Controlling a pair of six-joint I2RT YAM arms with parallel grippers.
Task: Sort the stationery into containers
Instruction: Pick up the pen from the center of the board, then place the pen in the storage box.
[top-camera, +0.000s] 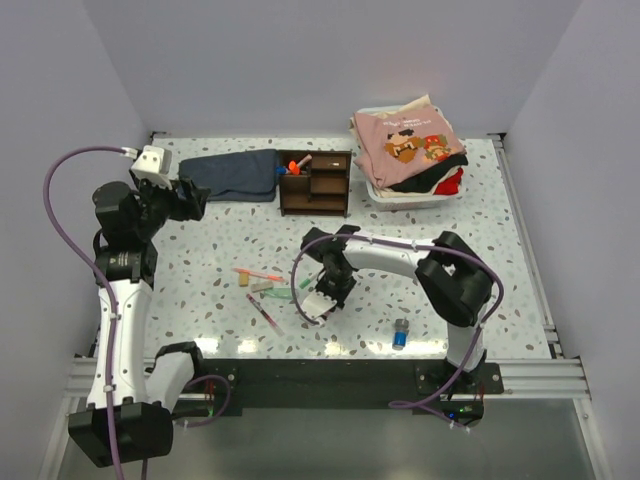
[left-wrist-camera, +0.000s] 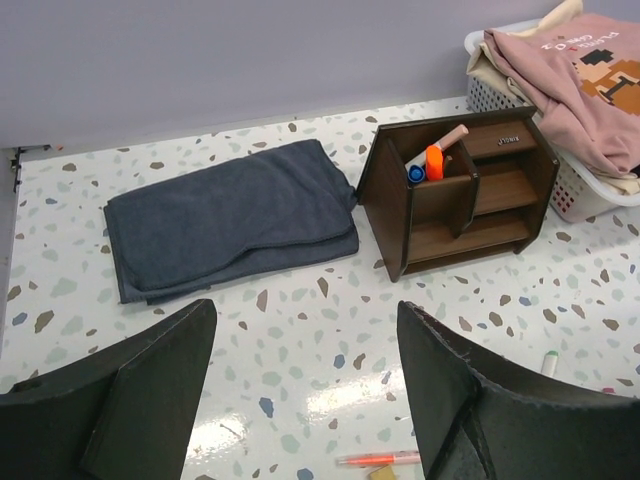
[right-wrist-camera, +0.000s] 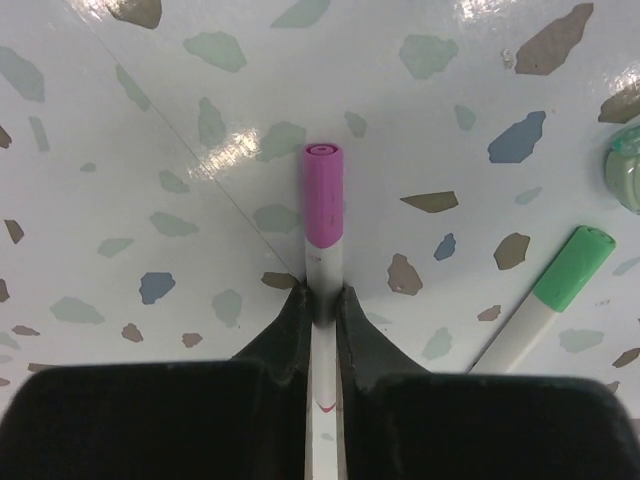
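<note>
My right gripper lifts outward next, tilts the pen cap-up, lowers it in and releases. Outward of the gripper, the organiser's back section (top-camera: 296, 162) already holds an orange marker.
My right gripper (right-wrist-camera: 321, 300) is shut on a white pen with a pink cap (right-wrist-camera: 323, 215), low over the table; the cap sticks out past the fingertips. A green-capped pen (right-wrist-camera: 555, 290) lies just to its right, and a green see-through bottle (right-wrist-camera: 625, 180) shows at the frame edge. From above, the right gripper (top-camera: 318, 300) sits beside the loose stationery: an orange pen (top-camera: 258, 273), a tan eraser (top-camera: 245, 282) and a red pen (top-camera: 265, 315). The brown organiser (left-wrist-camera: 470, 190) holds an orange marker (left-wrist-camera: 432, 160) in one compartment. My left gripper (left-wrist-camera: 305, 380) hangs open and empty.
A dark blue folded cloth (left-wrist-camera: 230, 215) lies left of the organiser. A white bin (left-wrist-camera: 580, 190) with pink clothes stands at the back right. A small blue-capped bottle (top-camera: 400, 334) stands near the front edge, right of the right gripper.
</note>
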